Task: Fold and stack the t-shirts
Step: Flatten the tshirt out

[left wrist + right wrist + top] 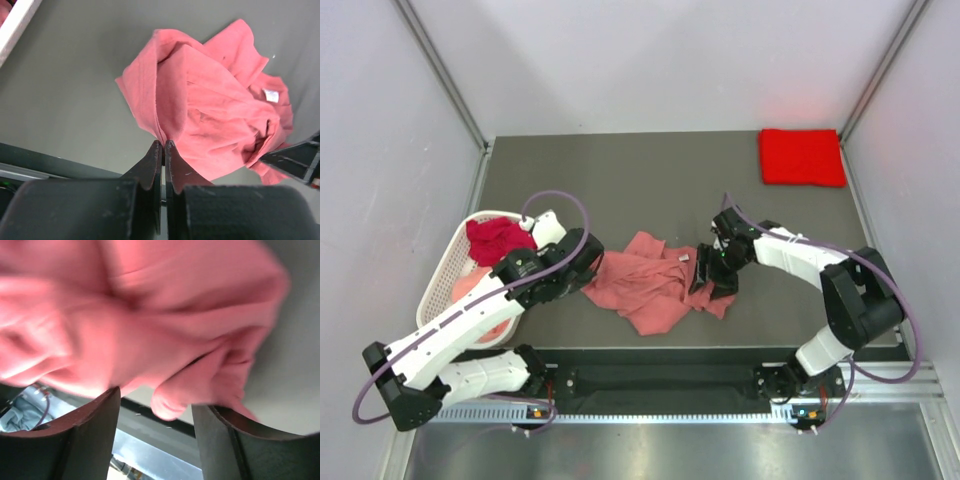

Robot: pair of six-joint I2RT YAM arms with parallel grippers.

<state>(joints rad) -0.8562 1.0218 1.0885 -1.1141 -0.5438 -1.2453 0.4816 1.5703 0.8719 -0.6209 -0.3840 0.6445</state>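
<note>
The t-shirt's loose end (724,306) is back from my right gripper and to its right in the top view, so my right gripper should move back and sideways to pinch it.
A crumpled salmon pink t-shirt (650,285) lies on the dark table between my two arms. My left gripper (588,268) sits at its left edge. In the left wrist view the left gripper (163,143) is shut, pinching the hem of the salmon t-shirt (210,110). My right gripper (705,272) is over the shirt's right side. In the right wrist view the right gripper (156,399) stands open, and a fold of the salmon t-shirt (150,315) hangs between its fingers. A bright red t-shirt (802,157) lies folded at the back right corner.
A white slotted basket (440,275) stands at the left, behind my left arm. It holds a dark crimson t-shirt (498,240) and a pale pink one (480,290). The basket's rim (15,25) shows in the left wrist view. The table's front edge runs just below the salmon shirt.
</note>
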